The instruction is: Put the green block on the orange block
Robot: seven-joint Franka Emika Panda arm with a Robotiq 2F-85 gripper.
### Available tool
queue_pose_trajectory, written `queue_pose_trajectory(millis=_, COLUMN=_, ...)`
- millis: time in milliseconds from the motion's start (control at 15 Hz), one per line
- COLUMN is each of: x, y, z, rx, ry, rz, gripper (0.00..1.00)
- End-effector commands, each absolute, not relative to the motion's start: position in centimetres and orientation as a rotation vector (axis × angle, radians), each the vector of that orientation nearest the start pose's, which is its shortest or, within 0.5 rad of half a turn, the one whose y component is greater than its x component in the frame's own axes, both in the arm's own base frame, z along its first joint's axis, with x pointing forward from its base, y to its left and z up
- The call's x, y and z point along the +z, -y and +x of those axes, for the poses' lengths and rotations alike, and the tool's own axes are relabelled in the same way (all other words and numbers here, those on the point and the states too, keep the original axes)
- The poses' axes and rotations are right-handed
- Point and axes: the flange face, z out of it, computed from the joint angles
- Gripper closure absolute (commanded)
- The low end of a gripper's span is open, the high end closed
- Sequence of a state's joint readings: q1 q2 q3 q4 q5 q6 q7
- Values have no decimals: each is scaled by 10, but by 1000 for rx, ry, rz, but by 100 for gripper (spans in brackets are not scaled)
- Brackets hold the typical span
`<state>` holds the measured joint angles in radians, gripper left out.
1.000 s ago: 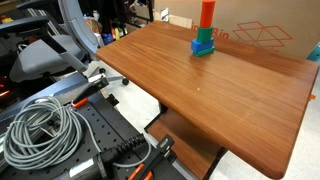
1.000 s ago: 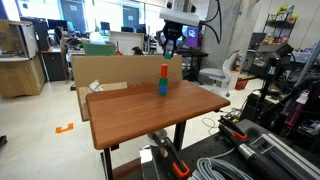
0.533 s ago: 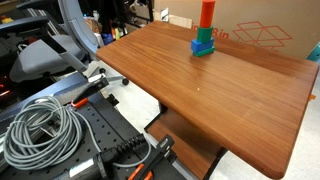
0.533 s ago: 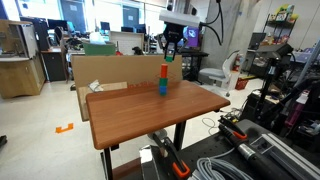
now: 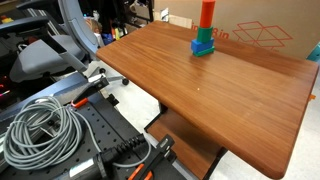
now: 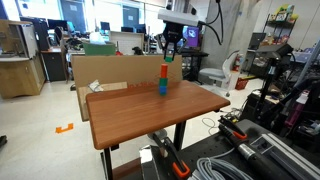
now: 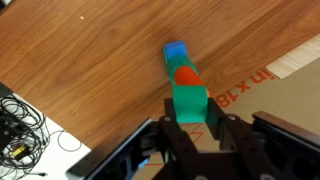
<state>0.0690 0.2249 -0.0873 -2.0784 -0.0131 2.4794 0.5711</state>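
Note:
My gripper shifts and lowers next, then opens, to get the small green block onto the orange block's top (image 5: 208,3) (image 7: 188,77) from slightly to one side.
The tall orange block (image 5: 207,14) stands upright at the far side of the wooden table (image 5: 200,90), also seen in the other exterior view (image 6: 164,72). At its foot sit another green block (image 5: 203,41) and a blue block (image 5: 203,50). In the wrist view my gripper (image 7: 190,108) is shut on the small green block (image 7: 189,97). It holds this block just over, and partly covering, the orange block's top (image 7: 186,75), with the blue block (image 7: 174,50) below. The two do not touch. The gripper (image 6: 170,50) hangs right above the column.
A large cardboard box (image 5: 262,30) stands just behind the table's far edge, close to the column, and shows in the wrist view (image 7: 270,95). Coiled cables (image 5: 40,130) and clamps lie on a cart near the table's front. Office chairs and desks surround the table.
The gripper with the green block has sunk slightly toward the column's top. The blocks on the table have not moved.

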Motion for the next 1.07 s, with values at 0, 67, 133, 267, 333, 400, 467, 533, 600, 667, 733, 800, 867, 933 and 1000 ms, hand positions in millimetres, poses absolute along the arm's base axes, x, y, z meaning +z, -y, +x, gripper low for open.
queue_pose_trajectory(millis=0, x=340, y=8, z=612, rx=-219, ry=-915, rz=-2949, gripper=91)
queue_pose_trajectory(millis=67, x=340, y=8, z=616, rx=-211, ry=-922, rz=-2943, gripper=91)
queue_pose_trajectory(millis=133, x=339, y=8, z=619, rx=-206, ry=-923, rz=-2939, gripper=91)
queue_pose_trajectory(millis=267, x=337, y=11, z=626, rx=-191, ry=-944, rz=-2928, gripper=91)
queue_pose_trajectory(millis=333, x=334, y=12, z=629, rx=-179, ry=-954, rz=-2926, gripper=91)
queue_pose_trajectory(millis=400, x=333, y=13, z=632, rx=-168, ry=-964, rz=-2922, gripper=91)
queue_pose_trajectory(millis=467, x=331, y=14, z=635, rx=-157, ry=-970, rz=-2922, gripper=91)
queue_pose_trajectory(millis=533, x=329, y=14, z=637, rx=-152, ry=-971, rz=-2922, gripper=91)
queue_pose_trajectory(millis=600, x=328, y=13, z=640, rx=-141, ry=-975, rz=-2922, gripper=91)
queue_pose_trajectory(millis=667, x=326, y=12, z=641, rx=-126, ry=-977, rz=-2922, gripper=91)
queue_pose_trajectory(millis=733, x=324, y=10, z=642, rx=-108, ry=-975, rz=-2922, gripper=91)
queue_pose_trajectory(millis=800, x=323, y=8, z=643, rx=-98, ry=-972, rz=-2926, gripper=91)
queue_pose_trajectory(millis=867, x=323, y=6, z=642, rx=-86, ry=-968, rz=-2928, gripper=91)
queue_pose_trajectory(millis=933, x=323, y=5, z=642, rx=-78, ry=-964, rz=-2930, gripper=91)
queue_pose_trajectory(millis=1000, x=324, y=4, z=642, rx=-71, ry=-965, rz=-2934, gripper=91)
